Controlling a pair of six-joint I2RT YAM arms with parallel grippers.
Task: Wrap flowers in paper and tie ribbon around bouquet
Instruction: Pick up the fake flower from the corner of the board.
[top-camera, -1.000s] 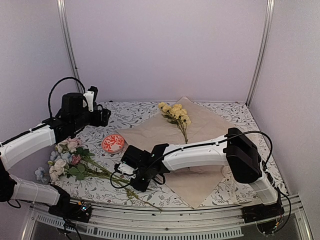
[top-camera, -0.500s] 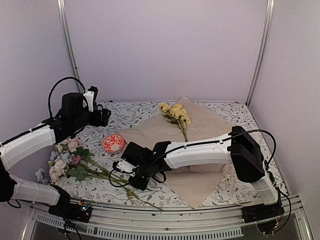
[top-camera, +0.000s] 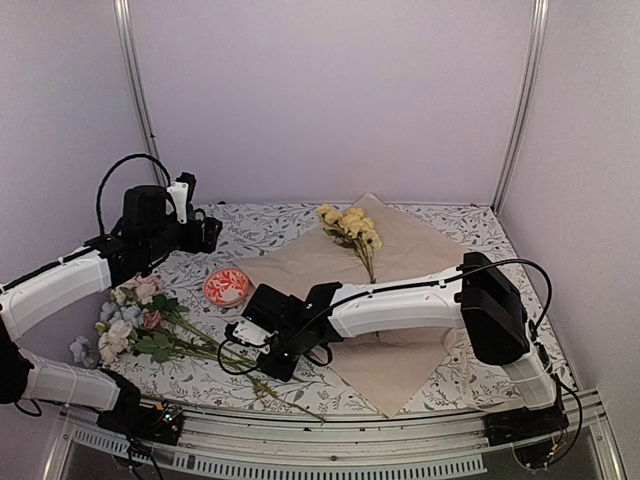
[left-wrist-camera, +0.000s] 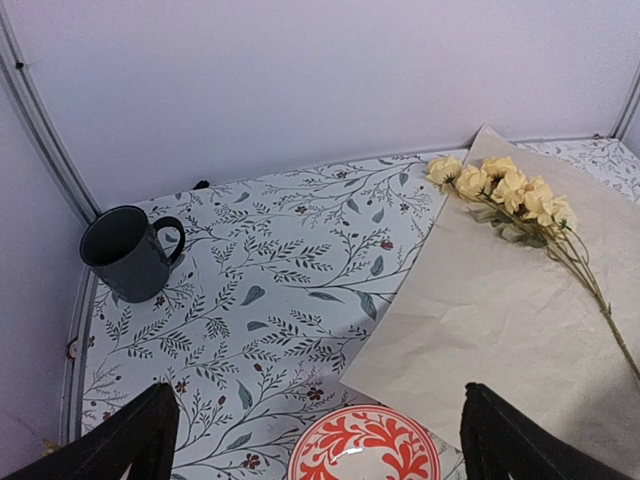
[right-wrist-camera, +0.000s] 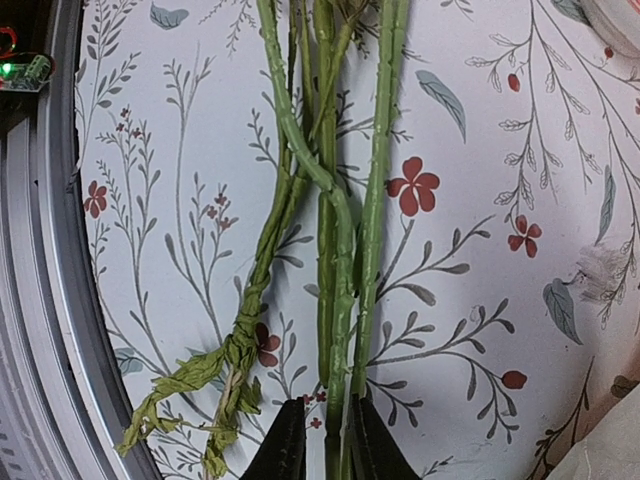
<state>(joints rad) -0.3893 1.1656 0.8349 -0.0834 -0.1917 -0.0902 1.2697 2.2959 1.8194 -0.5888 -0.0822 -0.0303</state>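
Note:
My right gripper lifts the green stem across next, lowers and releases it on bare paper beside the yellow spray, outward, to the gripper's right in the top view.
The mixed flowers (top-camera: 135, 325) lie at the front left of the table, stems pointing right. My right gripper (top-camera: 250, 345) is low over their stem ends; the green stems (right-wrist-camera: 330, 250) run between its narrowly parted fingers, a small gap showing beside one finger, so it is open around them. One yellow spray (top-camera: 350, 230) (left-wrist-camera: 505, 190) lies on the flat paper (top-camera: 400, 260) (left-wrist-camera: 500, 310). My left gripper (top-camera: 205, 235) (left-wrist-camera: 320, 450) hovers wide open and empty above the back left. I cannot make out the ribbon.
A red-and-white dish (top-camera: 226, 288) (left-wrist-camera: 365, 445) sits by the paper's left corner. A dark mug (left-wrist-camera: 125, 250) stands at the back left. A frayed, twisted green stem (right-wrist-camera: 215, 370) lies beside the gripped ones, near the metal front rail (right-wrist-camera: 40, 300).
My right gripper has slid a little left along the stems and its fingers have been closing on them. The left arm has stayed still.

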